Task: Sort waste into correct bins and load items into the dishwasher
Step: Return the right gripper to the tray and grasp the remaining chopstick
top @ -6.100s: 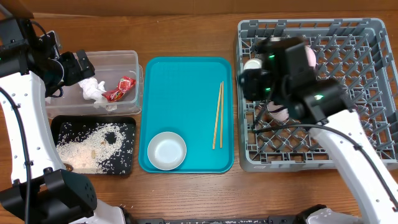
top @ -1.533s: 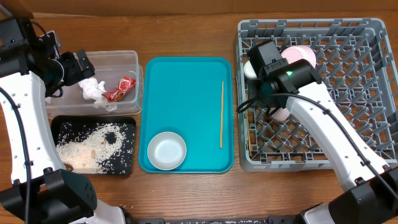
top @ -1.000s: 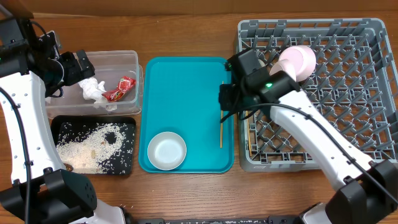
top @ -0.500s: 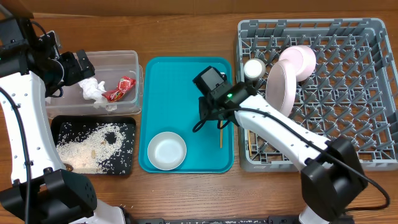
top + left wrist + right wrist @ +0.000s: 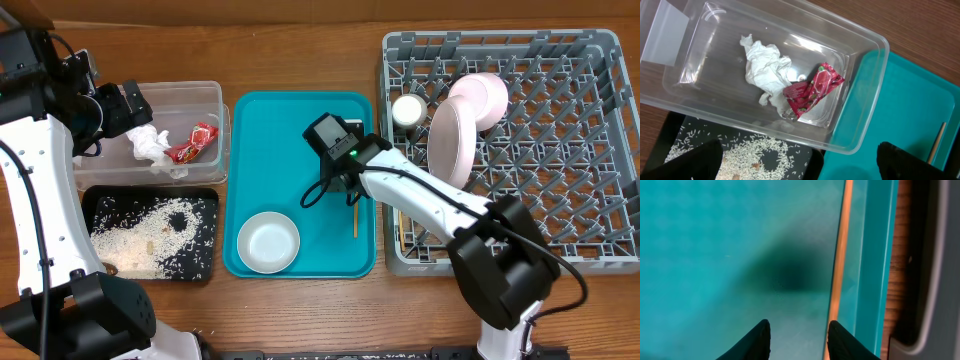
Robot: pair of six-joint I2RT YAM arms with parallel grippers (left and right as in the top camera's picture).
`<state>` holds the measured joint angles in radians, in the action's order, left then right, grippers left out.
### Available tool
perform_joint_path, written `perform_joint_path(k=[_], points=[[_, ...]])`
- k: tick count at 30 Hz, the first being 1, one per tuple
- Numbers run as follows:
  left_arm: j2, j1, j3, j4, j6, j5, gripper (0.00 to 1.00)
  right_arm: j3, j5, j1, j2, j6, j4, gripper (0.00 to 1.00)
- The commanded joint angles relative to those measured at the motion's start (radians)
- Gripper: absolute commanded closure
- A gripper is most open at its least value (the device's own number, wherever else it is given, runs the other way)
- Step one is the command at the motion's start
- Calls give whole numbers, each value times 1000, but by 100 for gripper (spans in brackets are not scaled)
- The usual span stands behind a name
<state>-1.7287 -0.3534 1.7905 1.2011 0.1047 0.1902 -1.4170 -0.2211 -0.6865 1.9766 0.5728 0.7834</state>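
Observation:
The robot's right gripper should go down toward the teal tray and close around the wooden chopstick (image 5: 841,255) by its stem, as the chopstick is just below.
My right gripper (image 5: 799,341) hovers low over the teal tray (image 5: 290,140), open, with nothing between its fingers. A wooden chopstick (image 5: 841,255) lies along the tray's right rim, just beside the right fingertip (image 5: 840,339); overhead its lower end (image 5: 355,218) shows below the arm. A small white bowl (image 5: 268,242) sits at the tray's front left. The pale pink plate (image 5: 452,140), pink bowl (image 5: 482,95) and cream cup (image 5: 407,108) stand in the grey dish rack (image 5: 560,200). My left gripper (image 5: 800,167) is open above the clear tub (image 5: 860,60), which holds the tissue (image 5: 765,70) and red wrapper (image 5: 812,90).
The black tray (image 5: 150,235) holds scattered rice and brown scraps, in front of the clear tub (image 5: 175,130). The rack's grey wall (image 5: 935,280) rises just right of the teal tray's rim. Bare wood table lies around everything.
My right arm has swung left from the dish rack to above the teal tray, down beside the chopstick, and its jaws have widened a little. The left arm has not moved.

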Motion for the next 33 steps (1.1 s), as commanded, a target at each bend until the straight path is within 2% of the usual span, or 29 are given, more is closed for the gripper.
perform_joint_path(k=[1, 27, 33], points=[[16, 0, 25, -1, 7, 9, 0, 5, -57, 1, 38, 8, -13, 60], [16, 0, 25, -1, 7, 9, 0, 5, -61, 2, 128, 8, -32, 61], [16, 0, 25, -1, 7, 9, 0, 4, -47, 2, 128, 8, -32, 84]])
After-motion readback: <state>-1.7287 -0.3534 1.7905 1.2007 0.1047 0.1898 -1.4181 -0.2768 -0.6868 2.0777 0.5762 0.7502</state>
